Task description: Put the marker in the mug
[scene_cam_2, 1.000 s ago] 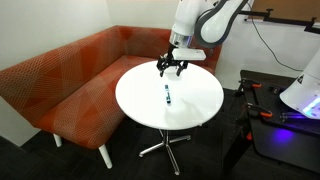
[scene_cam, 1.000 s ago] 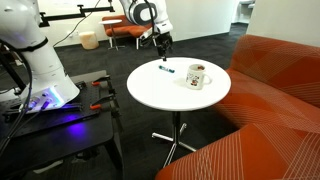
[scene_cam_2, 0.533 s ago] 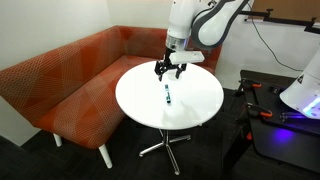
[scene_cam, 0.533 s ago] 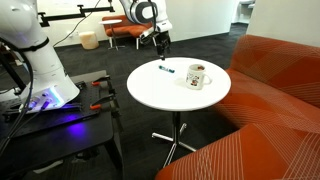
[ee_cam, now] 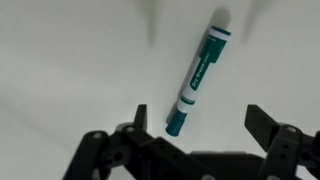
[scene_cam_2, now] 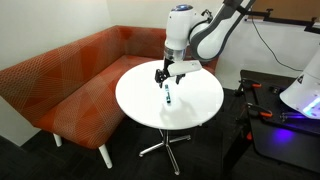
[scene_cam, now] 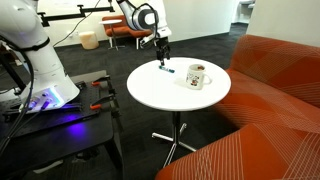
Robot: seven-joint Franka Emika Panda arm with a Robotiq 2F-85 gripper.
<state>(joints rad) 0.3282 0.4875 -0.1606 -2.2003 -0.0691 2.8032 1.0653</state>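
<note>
The body of the marker should be between my gripper's fingers next, so my gripper will go down until they are on either side of it, then close across the marker's body.
The marker, teal-green and white with a teal cap, lies flat on the round white table. It also shows in both exterior views. The white mug with a dark print stands upright on the table beside the marker; it is hidden behind the arm in the exterior view from the far side. My gripper is open and empty, hovering just above the marker's capped end, fingers on either side. It shows in both exterior views.
An orange sofa curves round the table's far side. A dark cart with my own white robot base stands beside the table. Orange chairs stand in the background.
My gripper has come down closer over the marker. The marker and mug have not moved.
</note>
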